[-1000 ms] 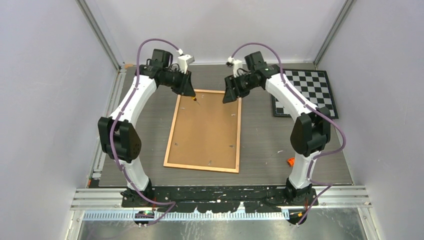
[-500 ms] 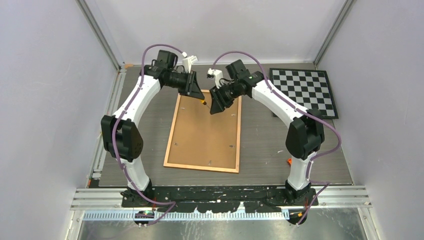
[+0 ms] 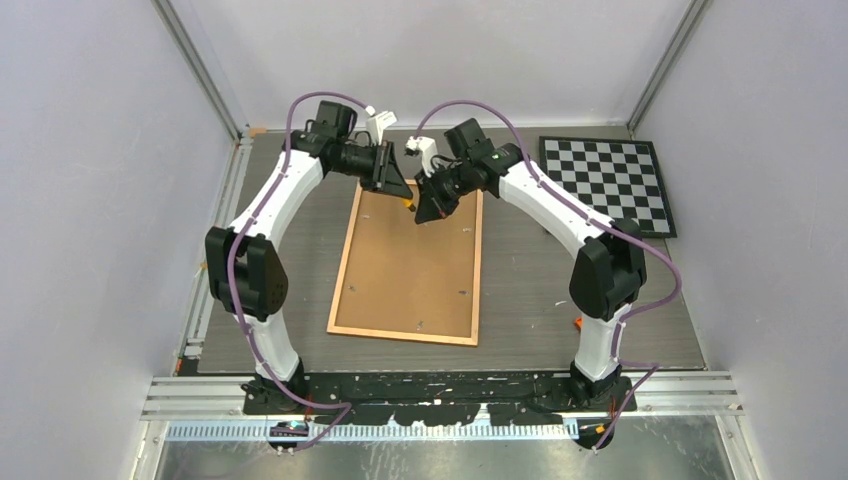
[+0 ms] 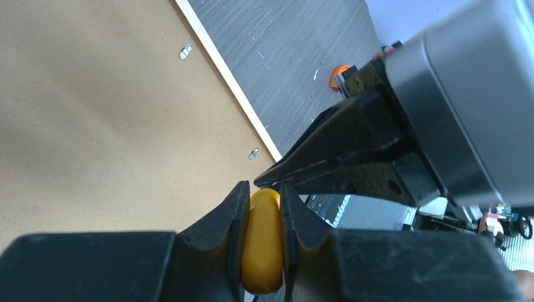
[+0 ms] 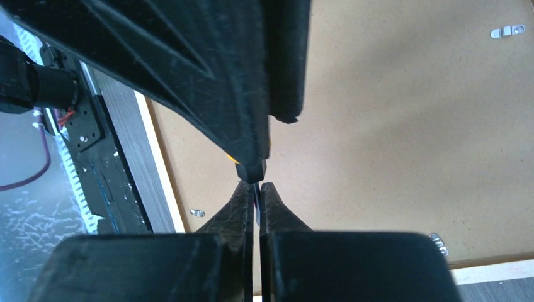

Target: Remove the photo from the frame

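Note:
I should move my right gripper right in the top view and down to the bare tabletop beside the checkerboard, and release the tool off the frame.
The frame lies face down in mid-table, its brown backing board up, with small metal clips along the edges. The photo is hidden beneath the board. My left gripper hovers over the frame's far end, shut on a tool's yellow handle. My right gripper meets it tip to tip. In the right wrist view its fingers are shut on a thin sliver, the tool's shaft, just under the left gripper's tips.
A black-and-white checkerboard lies at the back right. A small orange object sits near the right arm's base. Grey walls close in on three sides, and metal rails run along the left and near table edges.
My right gripper swung left from the frame's far right corner to the left gripper's tips and closed. The left gripper shifted slightly right with the tool.

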